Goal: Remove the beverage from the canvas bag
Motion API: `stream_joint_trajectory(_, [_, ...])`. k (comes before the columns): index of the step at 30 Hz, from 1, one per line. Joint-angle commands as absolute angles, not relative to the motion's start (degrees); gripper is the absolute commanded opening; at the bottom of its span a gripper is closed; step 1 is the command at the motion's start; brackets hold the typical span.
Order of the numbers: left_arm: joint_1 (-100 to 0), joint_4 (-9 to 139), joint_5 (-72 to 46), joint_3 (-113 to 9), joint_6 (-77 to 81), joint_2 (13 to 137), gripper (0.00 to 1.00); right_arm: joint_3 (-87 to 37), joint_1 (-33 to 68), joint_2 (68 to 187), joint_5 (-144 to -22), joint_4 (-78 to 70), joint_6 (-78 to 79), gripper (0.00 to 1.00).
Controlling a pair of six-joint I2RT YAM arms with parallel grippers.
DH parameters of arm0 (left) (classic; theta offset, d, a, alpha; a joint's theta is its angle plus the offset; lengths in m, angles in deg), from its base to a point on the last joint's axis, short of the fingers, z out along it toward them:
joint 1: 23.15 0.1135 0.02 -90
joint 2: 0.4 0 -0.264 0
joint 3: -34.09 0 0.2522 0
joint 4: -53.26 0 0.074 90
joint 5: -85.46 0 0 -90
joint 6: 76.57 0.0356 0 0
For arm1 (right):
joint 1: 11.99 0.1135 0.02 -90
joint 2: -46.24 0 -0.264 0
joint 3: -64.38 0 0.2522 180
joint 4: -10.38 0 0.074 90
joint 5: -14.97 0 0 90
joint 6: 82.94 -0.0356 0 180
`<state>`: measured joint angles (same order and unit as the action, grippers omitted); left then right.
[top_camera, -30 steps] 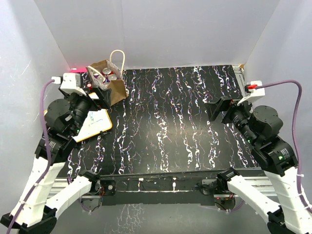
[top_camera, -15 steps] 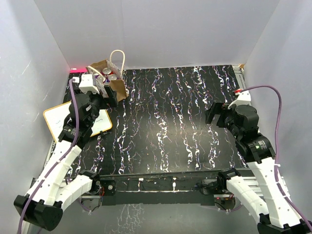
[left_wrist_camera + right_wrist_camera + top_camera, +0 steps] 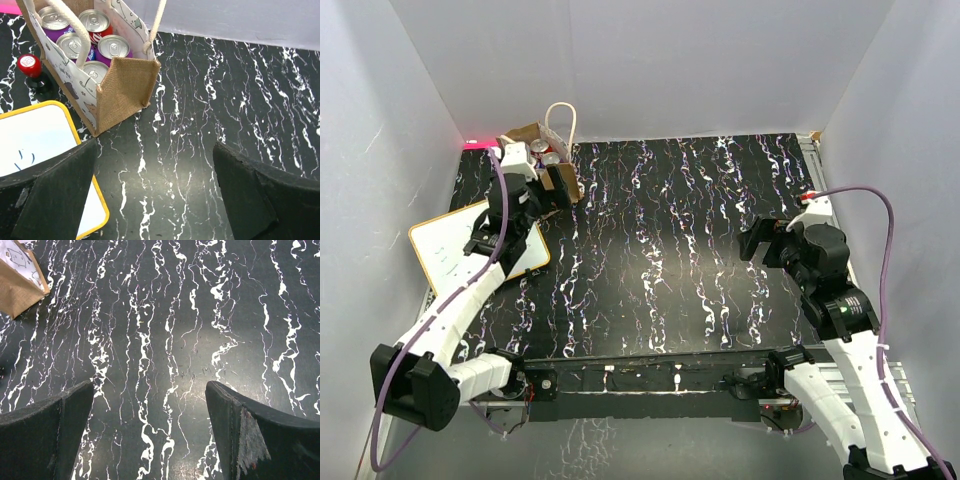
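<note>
The cream handle nearest the red-capped object is outward of my open fingers. My left gripper needs to turn and move outward onto that handle next.
The canvas bag (image 3: pixel 124 93) stands open at the table's back left, tan with cream loop handles (image 3: pixel 156 25). Several drink cans stand upright inside, among them a red one (image 3: pixel 95 21) and a purple one (image 3: pixel 114 48). In the top view the bag (image 3: pixel 530 135) is partly hidden behind my left gripper (image 3: pixel 548 192). The left gripper (image 3: pixel 155 150) is open and empty, hovering over the table just in front of the bag. My right gripper (image 3: pixel 760 238) is open and empty over the right half of the table, far from the bag, whose corner (image 3: pixel 17 280) shows in the right wrist view.
An orange-rimmed whiteboard (image 3: pixel 460 250) lies left of the bag, under my left arm. A small red-capped black object (image 3: pixel 31 66) stands just left of the bag. White walls close the back and sides. The table (image 3: pixel 670 230) is black with white veins.
My left arm has stretched forward, bringing its gripper up to the front of the bag. My right arm has lowered and shifted a little left. Both grippers stay open.
</note>
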<state>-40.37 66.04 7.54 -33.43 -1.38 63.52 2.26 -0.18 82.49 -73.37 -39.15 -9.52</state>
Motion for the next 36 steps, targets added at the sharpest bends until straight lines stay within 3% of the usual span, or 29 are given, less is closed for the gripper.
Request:
stream_joint_trajectory(1, [-39.1,67.3,9.0,-40.8,-7.1,66.2,0.97,3.3,-0.6,80.8,-74.7,-33.4,-8.4,0.98])
stream_joint_trajectory(13, [-26.4,73.0,6.3,-57.8,-26.3,78.3,0.97,4.5,-0.8,75.1,-75.1,-30.7,-7.6,0.98])
stream_joint_trajectory(25, [-23.8,80.5,11.3,-73.4,-37.1,96.4,0.97,4.9,-0.7,73.0,-74.7,-30.2,-7.1,0.98])
stream_joint_trajectory(31, [-23.3,83.3,8.1,-78.0,-38.7,101.6,0.85,4.9,-0.7,72.9,-74.9,-30.1,-7.0,0.98])
stream_joint_trajectory(36, [-22.8,78.0,-0.5,-76.5,-36.8,102.4,0.68,5.0,-0.8,72.8,-74.8,-30.0,-7.0,0.98])
